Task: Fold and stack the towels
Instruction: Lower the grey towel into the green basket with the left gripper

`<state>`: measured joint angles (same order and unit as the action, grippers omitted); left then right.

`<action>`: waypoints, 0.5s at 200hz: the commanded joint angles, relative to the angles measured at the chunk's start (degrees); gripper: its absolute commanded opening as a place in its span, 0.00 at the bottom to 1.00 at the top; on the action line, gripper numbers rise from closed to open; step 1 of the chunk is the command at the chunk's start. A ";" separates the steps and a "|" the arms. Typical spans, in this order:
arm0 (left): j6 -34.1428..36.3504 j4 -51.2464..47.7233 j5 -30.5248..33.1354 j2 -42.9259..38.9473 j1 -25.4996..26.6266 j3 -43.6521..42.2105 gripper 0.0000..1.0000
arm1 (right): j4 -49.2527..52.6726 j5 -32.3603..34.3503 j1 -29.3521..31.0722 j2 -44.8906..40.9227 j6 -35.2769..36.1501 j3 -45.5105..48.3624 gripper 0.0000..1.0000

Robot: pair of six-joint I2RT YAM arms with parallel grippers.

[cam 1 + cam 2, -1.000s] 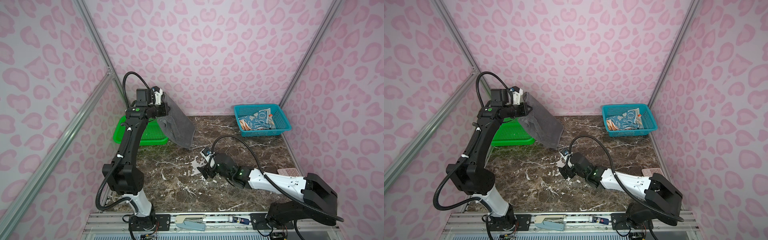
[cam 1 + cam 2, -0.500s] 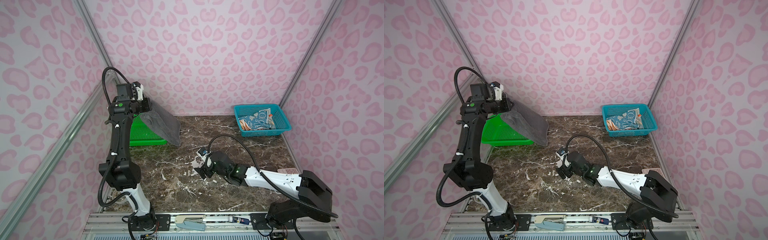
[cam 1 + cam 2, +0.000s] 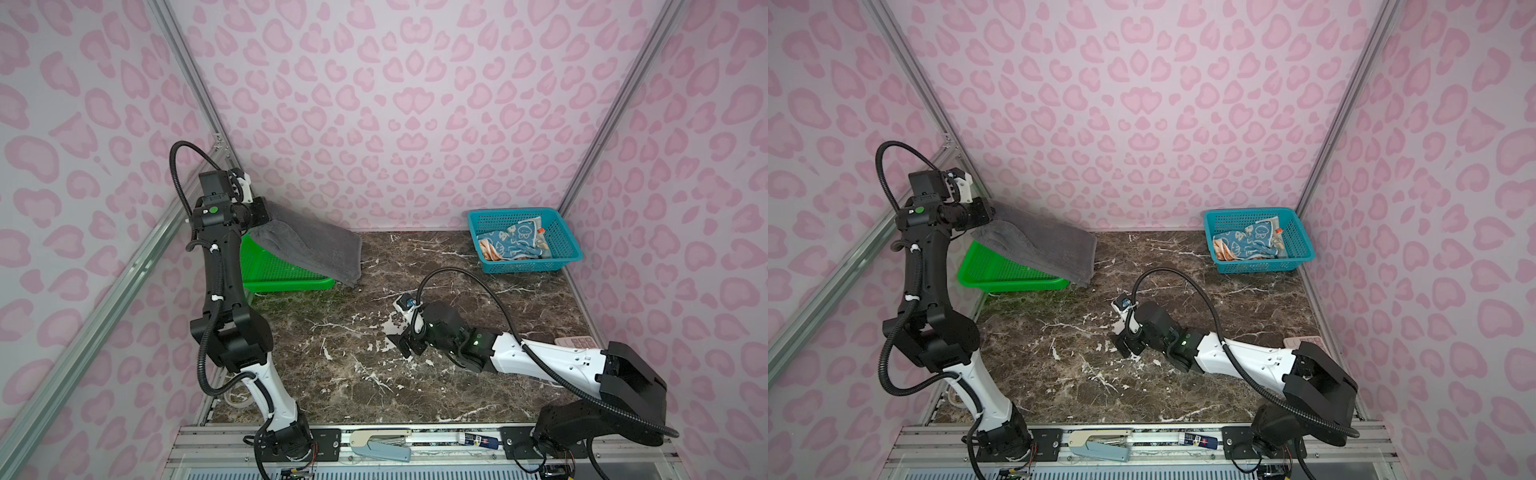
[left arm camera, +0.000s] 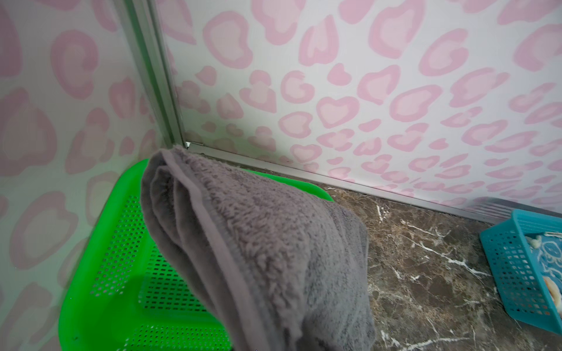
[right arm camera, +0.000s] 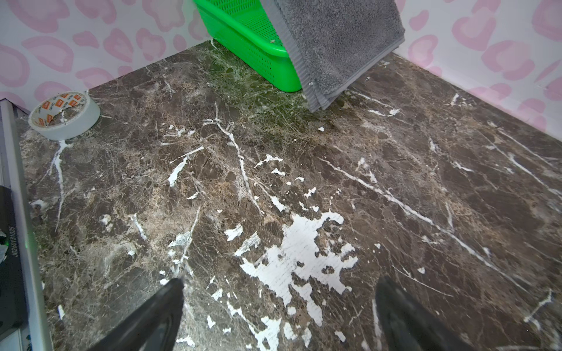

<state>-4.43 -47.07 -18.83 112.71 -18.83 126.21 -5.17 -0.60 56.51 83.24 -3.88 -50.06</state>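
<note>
My left gripper will next bring the dark-grey towel's held end down and a little to the side toward the green basket's bare bottom below and let go of the towel there.
The folded dark-grey towel (image 3: 316,245) (image 3: 1042,245) (image 4: 273,258) hangs from my left gripper (image 3: 261,212) (image 3: 984,214), which is shut on its upper end with the jaws hidden by cloth. It slopes down over the green basket (image 3: 286,274) (image 3: 1009,276) (image 4: 121,243). Its lower end (image 5: 340,42) comes close to the tabletop just past the basket's right rim. The blue rabbit towel (image 3: 513,241) (image 3: 1250,241) and the orange-cream towel (image 3: 490,254) lie crumpled in the teal basket (image 3: 569,249) (image 3: 1304,249). My right gripper (image 3: 401,343) (image 3: 1125,343) (image 5: 279,288) is open and empty, low over the table's middle.
A roll of white tape (image 5: 64,115) lies near the table's front left. A pink object (image 3: 577,341) sits at the right edge. A stapler-like tool (image 3: 382,444) rests on the front rail. Pink patterned walls close in the left, back and right.
My left arm has swung left, carrying the grey towel from above the table to over the green basket. The right gripper has edged slightly left and stays open.
</note>
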 commanded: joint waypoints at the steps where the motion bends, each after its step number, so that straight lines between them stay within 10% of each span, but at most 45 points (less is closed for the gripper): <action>1: 1.82 2.01 1.02 2.17 -1.09 0.59 0.03 | -1.87 0.14 0.02 0.58 -0.80 -0.21 0.99; 100: 5.22 4.33 10.68 12.28 -3.05 -0.57 0.03 | -0.37 -0.09 0.06 2.72 -0.59 -1.96 0.99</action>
<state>0.03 -46.19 -10.46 123.48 -21.76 125.34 -4.80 -1.13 56.51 85.32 -4.54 -51.62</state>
